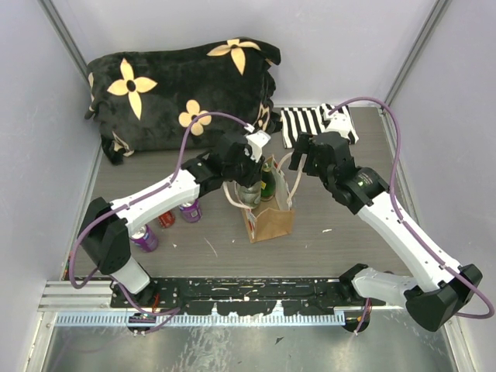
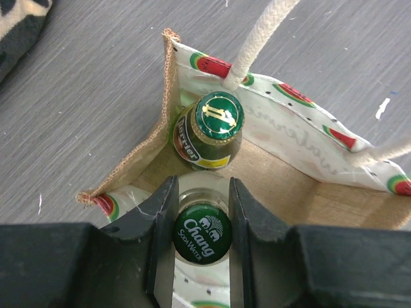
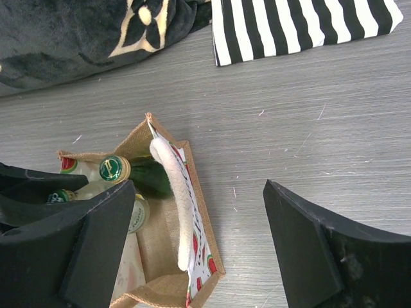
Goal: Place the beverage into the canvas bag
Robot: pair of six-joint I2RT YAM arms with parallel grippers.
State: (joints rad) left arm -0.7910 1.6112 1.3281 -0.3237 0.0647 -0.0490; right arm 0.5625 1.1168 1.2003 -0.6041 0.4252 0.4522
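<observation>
I should lower the still-hanging beverage into the bag (image 1: pixel 271 221) and release it on its free bottom, as that spot beside the Perrier bottle is below my left gripper.
The beverage (image 2: pixel 203 233) is a clear glass bottle with a green "Chang Soda Water" cap. My left gripper (image 2: pixel 202 187) is shut on its neck, both fingers pressed against the sides just under the cap. The bottle hangs upright inside the open mouth of the canvas bag (image 2: pixel 138 163), next to a green Perrier bottle (image 2: pixel 218 117) standing in the bag. From above, the left gripper (image 1: pixel 249 167) is over the bag (image 1: pixel 271 221). My right gripper (image 3: pixel 199 192) stands open above the bag's right wall and cream rope handle (image 3: pixel 176 199), holding nothing.
A black plush item with yellow flowers (image 1: pixel 178 85) lies at the back left. A black-and-white striped cloth (image 1: pixel 314 124) sits at the back right. Purple cans (image 1: pixel 144 239) (image 1: pixel 191 211) and a red can (image 1: pixel 166 220) stand left of the bag by the left arm.
</observation>
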